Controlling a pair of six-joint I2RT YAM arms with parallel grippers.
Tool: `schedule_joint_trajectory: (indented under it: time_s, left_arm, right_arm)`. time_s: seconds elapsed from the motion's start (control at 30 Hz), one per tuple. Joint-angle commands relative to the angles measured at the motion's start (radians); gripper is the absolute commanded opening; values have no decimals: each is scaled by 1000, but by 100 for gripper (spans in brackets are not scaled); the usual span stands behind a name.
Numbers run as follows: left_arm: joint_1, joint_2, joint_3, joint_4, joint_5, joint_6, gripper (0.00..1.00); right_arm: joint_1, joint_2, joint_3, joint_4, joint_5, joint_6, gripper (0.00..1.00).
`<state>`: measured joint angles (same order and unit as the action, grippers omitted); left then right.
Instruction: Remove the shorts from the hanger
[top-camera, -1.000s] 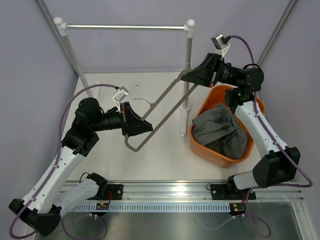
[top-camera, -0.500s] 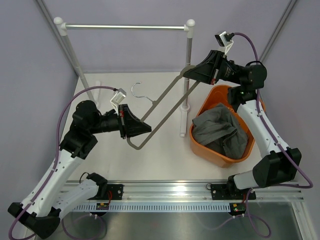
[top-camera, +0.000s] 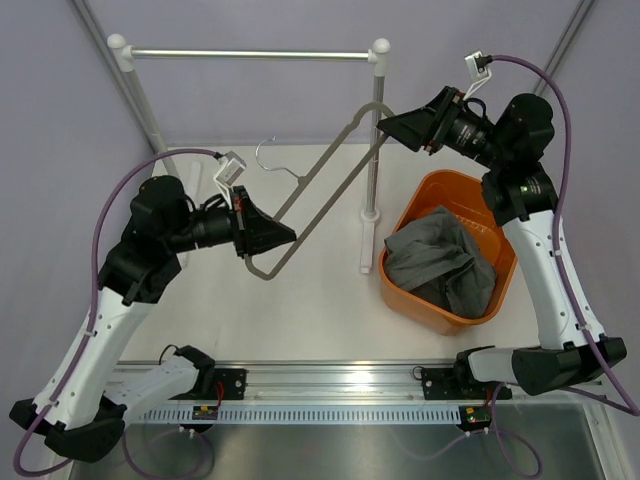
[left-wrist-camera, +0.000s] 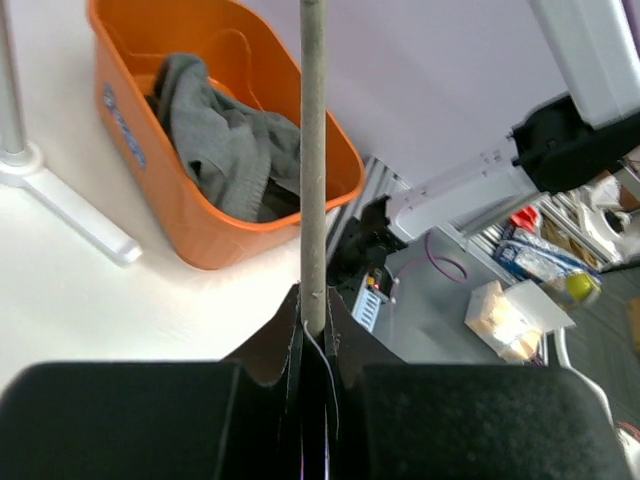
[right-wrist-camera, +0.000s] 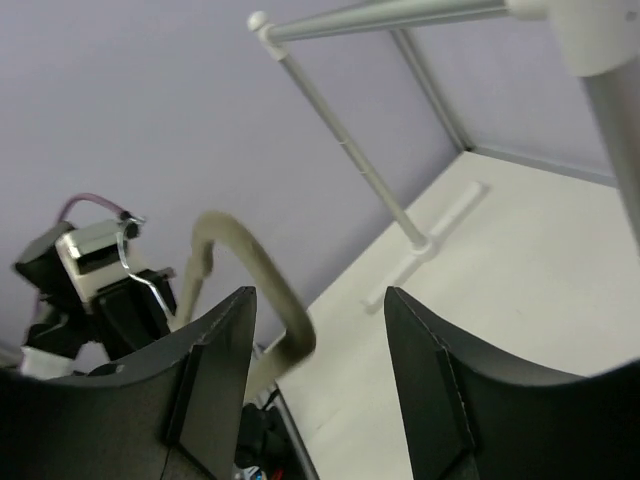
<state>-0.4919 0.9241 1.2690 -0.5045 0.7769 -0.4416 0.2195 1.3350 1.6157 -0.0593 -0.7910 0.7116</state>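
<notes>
The left gripper moves the hanger outward to the silver bar next, turning it, and releases it there by its wire hook, since the shorts are off.
The hanger, a long narrow grey loop with a small wire hook, slants in the air from lower left to upper right. My left gripper is shut on its lower part; in the left wrist view the bar runs up out of the shut left gripper. My right gripper is open at the upper end. In the right wrist view the bent end lies between the spread fingers of that gripper, close to the left one, ungripped. The grey shorts lie crumpled in the orange bin, off the hanger.
A silver rail with white joints spans the back. Its right post stands just behind the hanger's upper end, with its white foot on the table beside the bin. The left post slopes down at the back left.
The right gripper has opened and let go of the hanger's upper end, drawing back a little to the right. The left gripper has lifted the hanger slightly up and left.
</notes>
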Motion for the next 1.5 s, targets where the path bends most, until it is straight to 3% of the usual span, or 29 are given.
schedule_joint_trajectory:
  time_s: [0.0,0.17,0.33,0.53,0.83,1.07,1.23,1.47]
  left_arm:
    - [1,56,162,-93,-146,72,0]
    - [3,199,397,-381,-420,176,0]
    - [6,274,503,-503,-586,225,0]
    - [10,399,610,-557,-668,244,0]
    - [52,703,1058,-677,-728,274,0]
    - [96,791,1096,-608,-752,273,0]
    - [99,789,1073,-494,-772,299,0]
    - [111,791,1073,-462,-772,308,0]
  right_arm:
    - [-6,-25,55,-298,192,-207,63]
    - [-6,-56,50,-381,279,-261,63]
    - [-5,-112,49,-450,341,-310,64]
    - [-5,-178,36,-488,342,-323,64]
    - [-6,-246,41,-542,348,-336,64]
    - [-6,-280,30,-563,345,-328,64]
    - [-6,-296,19,-577,355,-340,64]
    - [-6,-315,-16,-576,372,-350,64]
